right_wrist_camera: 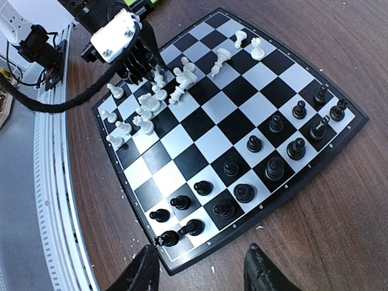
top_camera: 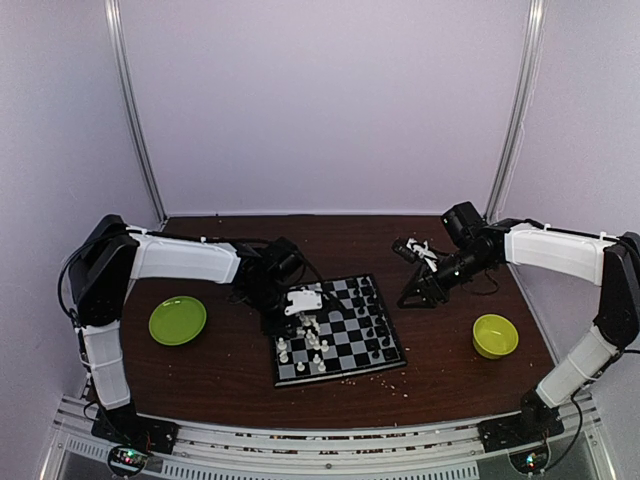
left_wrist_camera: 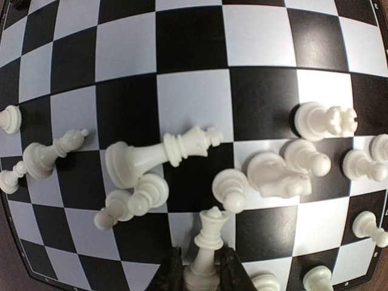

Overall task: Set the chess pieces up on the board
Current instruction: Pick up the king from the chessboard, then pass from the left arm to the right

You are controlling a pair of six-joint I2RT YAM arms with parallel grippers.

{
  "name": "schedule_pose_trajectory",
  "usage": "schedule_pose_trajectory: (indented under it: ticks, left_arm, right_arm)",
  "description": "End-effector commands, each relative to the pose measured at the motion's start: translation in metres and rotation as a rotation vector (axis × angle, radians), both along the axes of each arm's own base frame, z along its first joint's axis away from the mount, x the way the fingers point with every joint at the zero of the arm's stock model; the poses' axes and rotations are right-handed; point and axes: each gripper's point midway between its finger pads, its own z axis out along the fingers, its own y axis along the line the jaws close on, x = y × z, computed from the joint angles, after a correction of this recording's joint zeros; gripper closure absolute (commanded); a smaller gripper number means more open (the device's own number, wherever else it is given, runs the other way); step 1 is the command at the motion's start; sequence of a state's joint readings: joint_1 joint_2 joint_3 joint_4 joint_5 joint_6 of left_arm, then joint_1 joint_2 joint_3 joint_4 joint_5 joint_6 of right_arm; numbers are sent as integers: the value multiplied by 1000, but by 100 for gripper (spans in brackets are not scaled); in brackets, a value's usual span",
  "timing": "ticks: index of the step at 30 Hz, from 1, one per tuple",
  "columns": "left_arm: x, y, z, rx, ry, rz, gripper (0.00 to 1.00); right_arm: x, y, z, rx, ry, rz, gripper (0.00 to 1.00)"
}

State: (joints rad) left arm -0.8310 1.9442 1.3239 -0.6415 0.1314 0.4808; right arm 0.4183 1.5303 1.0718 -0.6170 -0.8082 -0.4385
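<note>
The white queen's base is covered by my left gripper's fingers. My open right gripper goes up and left in the top view onto the white queen's top [right_wrist_camera: 160,82] next.
The board [top_camera: 352,346] lies between the arms on the brown table. My left gripper [left_wrist_camera: 201,254] hangs low over its white side and is shut on a white queen [left_wrist_camera: 210,237], gripping it by the base and stem. Around it white chess pieces stand or lie in a loose cluster: a toppled king [left_wrist_camera: 154,159], a knight [left_wrist_camera: 276,176], a rook [left_wrist_camera: 324,120] and several pawns. Black chess pieces [right_wrist_camera: 274,167] stand in two rows along the board's [right_wrist_camera: 200,124] near edge in the right wrist view. My right gripper [right_wrist_camera: 203,270] is open and empty, above the table just off that edge.
A lime-green plate [top_camera: 177,320] sits left of the board and a lime-green bowl [top_camera: 495,335] to its right. Pale crumbs [right_wrist_camera: 259,228] dot the table around the board. The left arm's cable [right_wrist_camera: 66,103] trails over the board's far corner.
</note>
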Motion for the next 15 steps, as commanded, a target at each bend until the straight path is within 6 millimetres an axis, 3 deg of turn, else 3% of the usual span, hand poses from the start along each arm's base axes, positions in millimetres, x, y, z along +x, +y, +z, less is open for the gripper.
schedule_pose_trajectory:
  ticks: [1,3,9,15]
  left_arm:
    - [0,10,9,23,-11,3,83]
    - [6,8,27,-4,-51,16,84]
    - [21,0,95,-167,-104,74,84]
    - [25,-41,172,-514,-116,121,85]
  right_arm:
    - [5,2,12,28,-5,-12,52]
    - [9,1,23,30,-27,-35,53]
    - [19,6,91,115,-100,-80,53]
    - [38,14,142,173,-110,-149,51]
